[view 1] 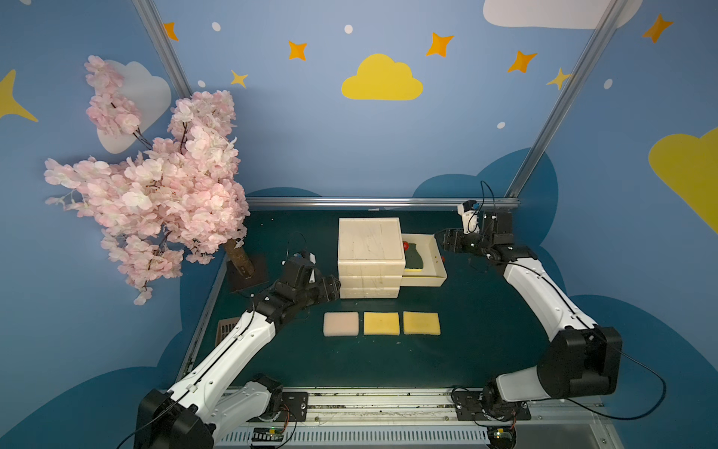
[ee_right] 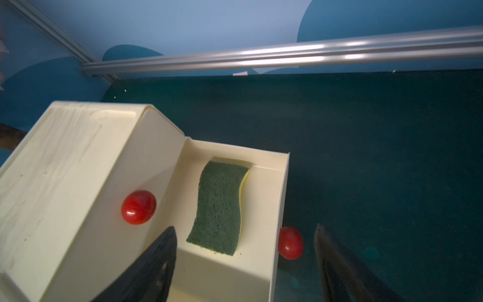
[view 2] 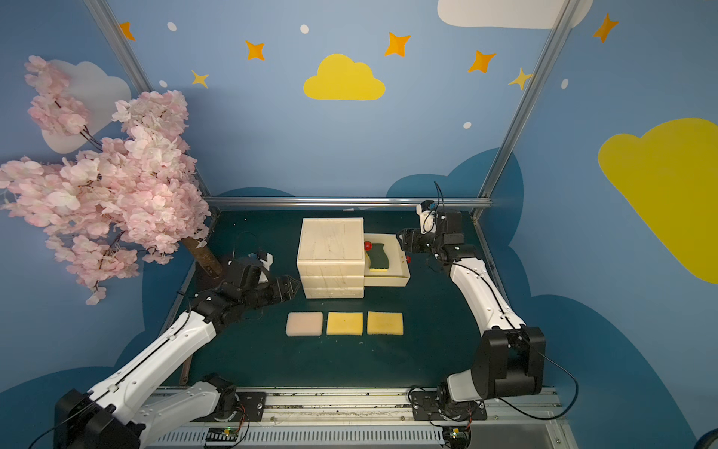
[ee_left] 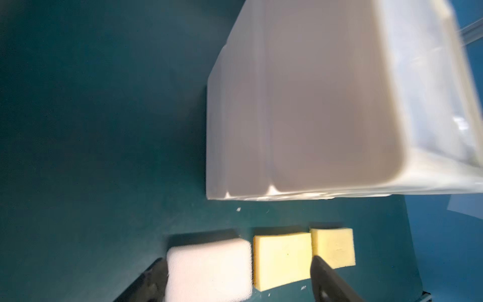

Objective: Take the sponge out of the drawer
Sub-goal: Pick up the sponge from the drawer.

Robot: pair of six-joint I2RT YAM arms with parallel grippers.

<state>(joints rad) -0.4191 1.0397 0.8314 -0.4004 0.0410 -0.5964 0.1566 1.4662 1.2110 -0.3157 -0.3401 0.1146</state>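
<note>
My right gripper moves down toward the cabinet onto the sponge's long edge facing the drawer's knob next, since that edge lies below the gripper and nearer the cabinet.
A green-topped yellow sponge lies curved in the pulled-out cream drawer, on the right side of the cream drawer cabinet. Both top views show the sponge in the drawer. My right gripper hovers open over the drawer's far right corner, holding nothing. The drawer's red knob sits between its fingers in the wrist view. My left gripper is open and empty beside the cabinet's lower left front corner, with the cabinet wall close ahead.
One pale pink pad and two yellow pads lie in a row in front of the cabinet. A pink blossom tree stands at the left. A metal rail runs along the back. A second red knob is on the cabinet's top drawer.
</note>
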